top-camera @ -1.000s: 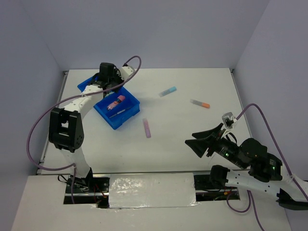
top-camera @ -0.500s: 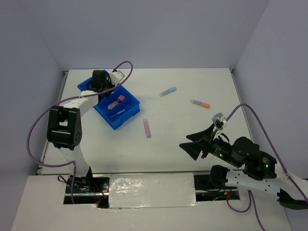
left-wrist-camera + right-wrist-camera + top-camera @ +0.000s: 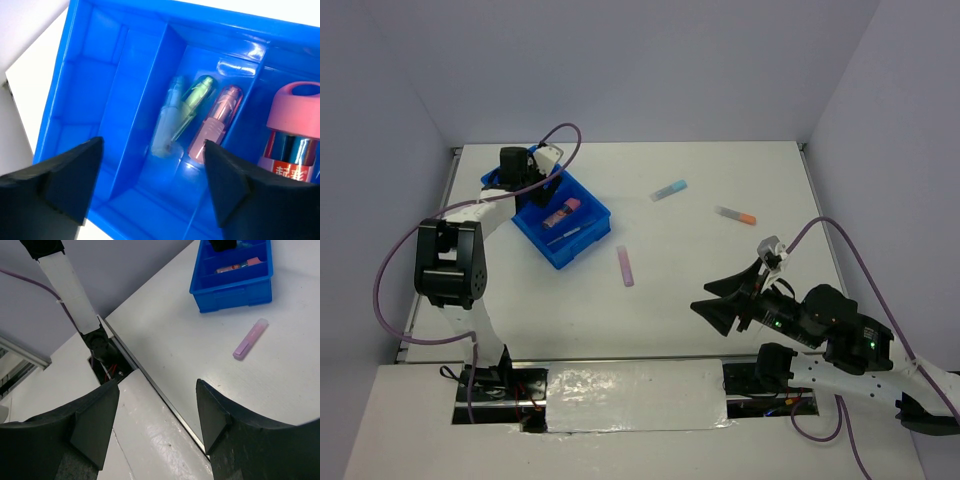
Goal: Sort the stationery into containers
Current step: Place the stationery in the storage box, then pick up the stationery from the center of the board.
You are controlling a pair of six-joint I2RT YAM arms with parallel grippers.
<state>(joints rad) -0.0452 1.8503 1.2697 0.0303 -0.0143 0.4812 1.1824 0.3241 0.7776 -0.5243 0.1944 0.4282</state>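
Observation:
The left gripper moves across, back and down onto the purple stick's near end next, since that end lies below it and to its right in the top view.
The blue tray (image 3: 582, 243) stands at the back left. My left gripper (image 3: 523, 180) hovers open over its far end, nothing between the fingers (image 3: 152, 185). Below it, one compartment (image 3: 150, 100) holds a blurred pale stick (image 3: 167, 125), a green stick (image 3: 197, 95) and a pink stick (image 3: 220, 117). The pink-capped bottle (image 3: 292, 125) lies in the compartment beside them. On the table lie a purple stick (image 3: 625, 266), a light blue stick (image 3: 669, 190) and an orange-tipped marker (image 3: 735, 215). My right gripper (image 3: 705, 298) is open and empty near the front edge (image 3: 157, 415); the purple stick (image 3: 250, 339) is ahead of it.
The pink-capped bottle (image 3: 235, 266) and a thin pale pen (image 3: 563, 234) lie in the tray's nearer compartments. A taped metal strip (image 3: 635, 390) runs along the table's front edge between the arm bases. Grey walls enclose the table on three sides. A purple cable (image 3: 555, 135) arcs over the left arm.
My left gripper shifted left along the tray and opened, and a pale stick now lies blurred in the compartment beneath it. My right gripper drifted slightly left and stayed open.

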